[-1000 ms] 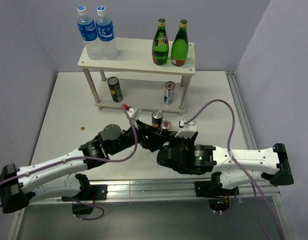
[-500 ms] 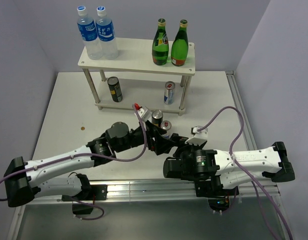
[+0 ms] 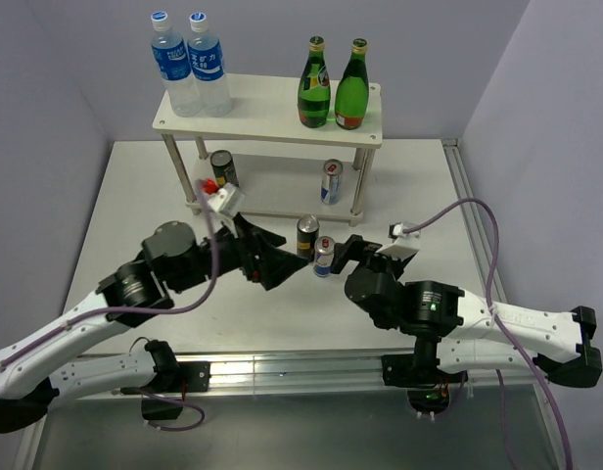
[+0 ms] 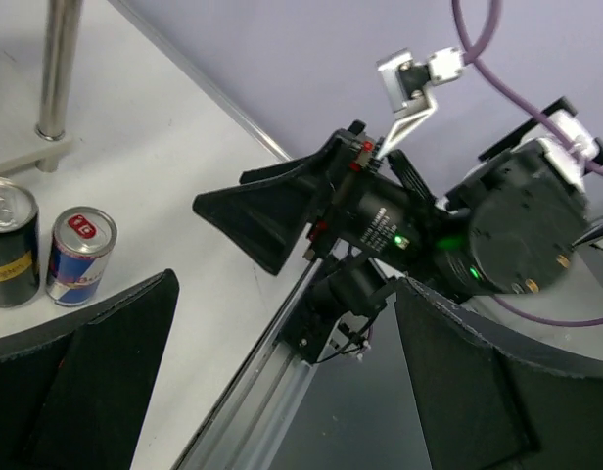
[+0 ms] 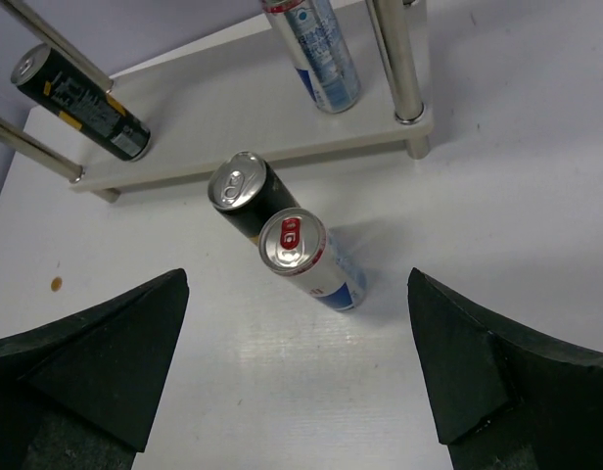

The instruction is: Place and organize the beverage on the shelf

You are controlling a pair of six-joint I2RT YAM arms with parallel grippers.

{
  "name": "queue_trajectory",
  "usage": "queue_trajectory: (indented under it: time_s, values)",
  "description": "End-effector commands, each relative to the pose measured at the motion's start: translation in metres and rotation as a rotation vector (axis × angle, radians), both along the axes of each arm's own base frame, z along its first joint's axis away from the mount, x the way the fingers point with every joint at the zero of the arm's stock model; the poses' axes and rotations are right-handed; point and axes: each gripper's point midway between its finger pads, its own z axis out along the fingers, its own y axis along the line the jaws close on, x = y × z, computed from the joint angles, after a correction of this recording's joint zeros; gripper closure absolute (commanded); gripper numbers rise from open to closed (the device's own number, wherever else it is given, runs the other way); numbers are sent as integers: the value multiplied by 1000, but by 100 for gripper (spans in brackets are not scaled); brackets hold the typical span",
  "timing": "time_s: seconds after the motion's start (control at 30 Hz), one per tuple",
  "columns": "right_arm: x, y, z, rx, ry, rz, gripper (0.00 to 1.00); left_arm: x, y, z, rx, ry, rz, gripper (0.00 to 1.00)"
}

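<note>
The dark can stands lower down and outside the left gripper's open fingers, so the left gripper next needs to turn toward the shelf and lower around the dark can's upright body.
The white shelf holds two green glass bottles on its top board. A dark can and a silver-blue can stand on its lower board. A second dark can and a second silver-blue can stand together on the table in front of the shelf; both show in the right wrist view, the dark can and the silver-blue can. My left gripper is open and empty just left of this pair. My right gripper is open and empty just right of it.
Two taller water bottles with blue labels stand on the left of the top board. The metal rail runs along the table's near edge. The shelf posts stand close behind the loose cans. A small brown spot marks the table at left.
My left arm has drawn back to the left and its gripper now points at the cans from the left. My right arm has swung right. The cans have hardly moved.
</note>
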Motion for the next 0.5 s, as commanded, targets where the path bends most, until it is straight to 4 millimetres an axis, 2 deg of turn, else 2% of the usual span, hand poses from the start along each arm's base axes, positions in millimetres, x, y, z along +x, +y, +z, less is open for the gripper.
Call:
queue_trajectory:
  time_s: [0.0,0.03,0.1,0.13,0.17,0.2,0.23,0.27,0.33,0.37,0.4,0.47]
  values:
    - [11,1,8,-11,-25,28,0,-3,35,12,-25,-26,100,1]
    - [12,-1,7,-6,-17,17,0,2,42,10,-19,-35,141,1]
    - [13,-3,6,-23,-7,7,0,15,55,-8,31,-49,233,1]
    - [13,-3,6,-18,-2,5,0,29,61,-30,82,-45,313,1]
    - [13,-2,6,-14,2,8,0,37,63,-45,118,-47,354,1]
    - [12,0,6,-9,7,16,0,46,57,-58,137,-44,381,1]
    - [12,0,4,-10,11,15,0,54,57,-90,194,-29,417,1]
    - [12,-1,3,-8,13,14,0,59,53,-110,222,-19,428,1]
    - [11,-5,3,-10,13,1,0,70,46,-161,266,9,463,1]
    - [11,-7,3,-12,12,-6,0,74,43,-170,241,11,482,1]
    - [10,-11,3,-15,10,-13,0,77,40,-189,260,18,490,1]
    - [10,-14,3,-19,9,-19,0,82,37,-214,246,16,508,1]
